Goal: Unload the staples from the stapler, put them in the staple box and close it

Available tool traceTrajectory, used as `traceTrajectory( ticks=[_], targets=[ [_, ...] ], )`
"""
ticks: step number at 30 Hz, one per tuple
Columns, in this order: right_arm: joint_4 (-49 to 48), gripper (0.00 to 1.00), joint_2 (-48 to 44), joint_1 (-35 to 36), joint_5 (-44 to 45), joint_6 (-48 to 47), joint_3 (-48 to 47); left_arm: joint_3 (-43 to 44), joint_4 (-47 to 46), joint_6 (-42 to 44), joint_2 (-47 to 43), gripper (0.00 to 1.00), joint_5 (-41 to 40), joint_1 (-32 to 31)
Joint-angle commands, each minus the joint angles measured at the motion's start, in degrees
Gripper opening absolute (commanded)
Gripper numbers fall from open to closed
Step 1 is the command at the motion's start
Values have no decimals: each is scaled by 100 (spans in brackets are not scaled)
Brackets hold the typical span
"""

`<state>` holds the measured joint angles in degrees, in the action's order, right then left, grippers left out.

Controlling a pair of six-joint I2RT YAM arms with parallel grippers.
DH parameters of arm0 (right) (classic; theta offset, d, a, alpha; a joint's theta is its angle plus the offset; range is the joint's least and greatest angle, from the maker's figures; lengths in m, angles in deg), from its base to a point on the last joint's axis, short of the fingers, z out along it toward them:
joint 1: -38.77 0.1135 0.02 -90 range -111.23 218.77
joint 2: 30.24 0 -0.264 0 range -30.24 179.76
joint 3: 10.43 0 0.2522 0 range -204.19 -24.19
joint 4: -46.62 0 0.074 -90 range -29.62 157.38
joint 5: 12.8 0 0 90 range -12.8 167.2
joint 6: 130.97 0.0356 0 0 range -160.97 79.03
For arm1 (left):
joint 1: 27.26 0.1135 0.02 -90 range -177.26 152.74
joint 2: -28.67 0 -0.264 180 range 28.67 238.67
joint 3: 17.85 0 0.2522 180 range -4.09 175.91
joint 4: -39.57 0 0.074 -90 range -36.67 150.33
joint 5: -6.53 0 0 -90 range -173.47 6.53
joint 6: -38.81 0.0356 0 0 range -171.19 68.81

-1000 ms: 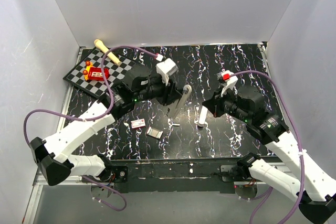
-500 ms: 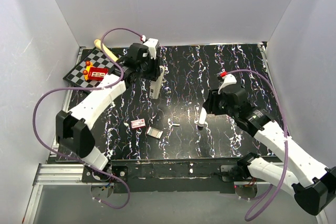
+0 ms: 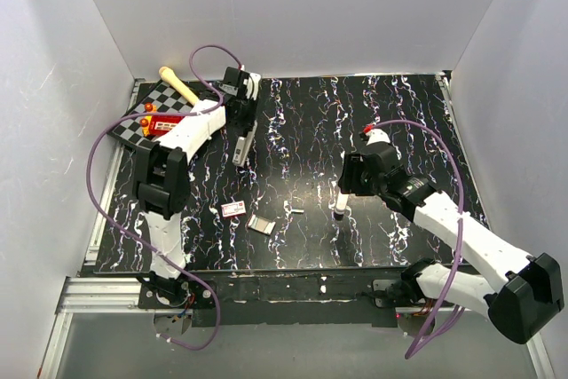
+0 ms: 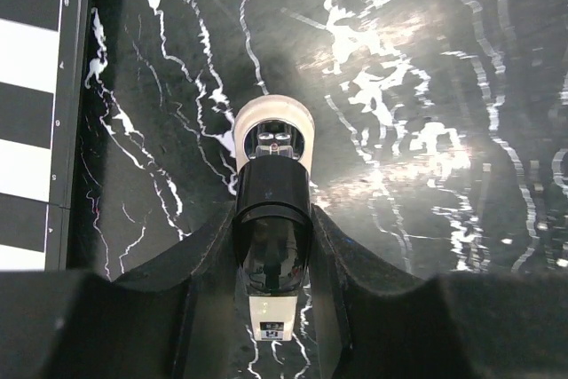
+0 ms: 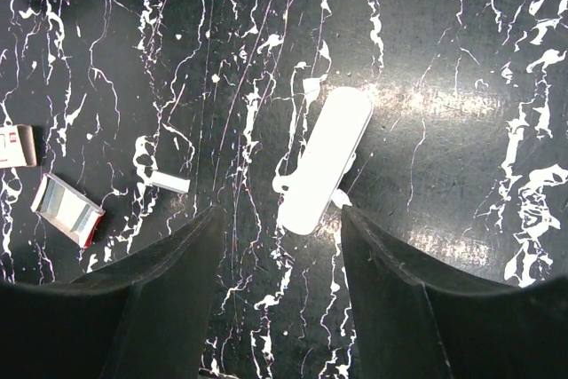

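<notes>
My left gripper lowers next, sets the stapler on the bare tabletop beside the chessboard and releases it, since that clear spot lies below the gripper.
The stapler, dark with a silvery round end, sits lengthwise between the fingers of my left gripper, which is shut on it. From above, that gripper is at the back left of the table, with the stapler hanging down from it. The staples are a tiny grey strip lying mid-table, also seen in the right wrist view as staples. My right gripper is open above a white stick lying on the table, with nothing between its fingers.
A small red-and-white box and a flat silvery rectangle lie left of the staples. A chessboard at the back left carries a red item and a wooden handle. White walls enclose the table.
My left arm has swung from mid-table to the back left, carrying the stapler. My right gripper has opened and the white stick now lies free on the table.
</notes>
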<state>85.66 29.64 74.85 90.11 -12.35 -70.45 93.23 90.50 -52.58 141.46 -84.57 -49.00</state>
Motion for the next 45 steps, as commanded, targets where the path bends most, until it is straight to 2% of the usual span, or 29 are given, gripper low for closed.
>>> traceTrajectory(
  ticks=[1, 7, 9, 13, 16, 23, 27, 30, 34, 37, 39, 45],
  targets=[
    [-401, 64, 120, -13, -78, -5, 38, 480, 115, 288, 286, 0, 337, 283],
    [-462, 66, 156, -22, -104, -94, 82, 525, 203, 306, 744, 0, 277, 328],
    [-480, 67, 147, -22, -122, -94, 91, 490, 168, 288, 797, 9, 304, 319],
    [-506, 68, 165, -21, -236, -94, 82, 411, 133, 262, 841, 39, 286, 328],
    [-480, 68, 138, -22, -324, -85, 82, 341, 63, 279, 736, 52, 269, 328],
    [-173, 69, -98, -22, -228, -243, -58, 148, -17, 288, -28, 57, 198, 170],
    [46, 70, -318, -39, -70, -322, -216, -11, 45, 183, -704, 63, 198, -207],
    [477, 72, -441, -83, 237, -375, -480, -195, 36, -264, -1188, 64, 382, -488],
    [838, 77, -731, -258, 555, -358, -665, -362, 18, -432, -1619, 64, 190, -1226],
    [1136, 77, -837, -513, 756, -252, -831, -424, 63, -861, -1778, 64, -74, -1701],
    [1400, 78, -855, -680, 1037, -199, -981, -494, 71, -1161, -1840, 72, -39, -1964],
    [1893, 80, -951, -1190, 1705, 90, -1219, -626, 54, -1601, -1656, 72, -30, -2492]
  ],
)
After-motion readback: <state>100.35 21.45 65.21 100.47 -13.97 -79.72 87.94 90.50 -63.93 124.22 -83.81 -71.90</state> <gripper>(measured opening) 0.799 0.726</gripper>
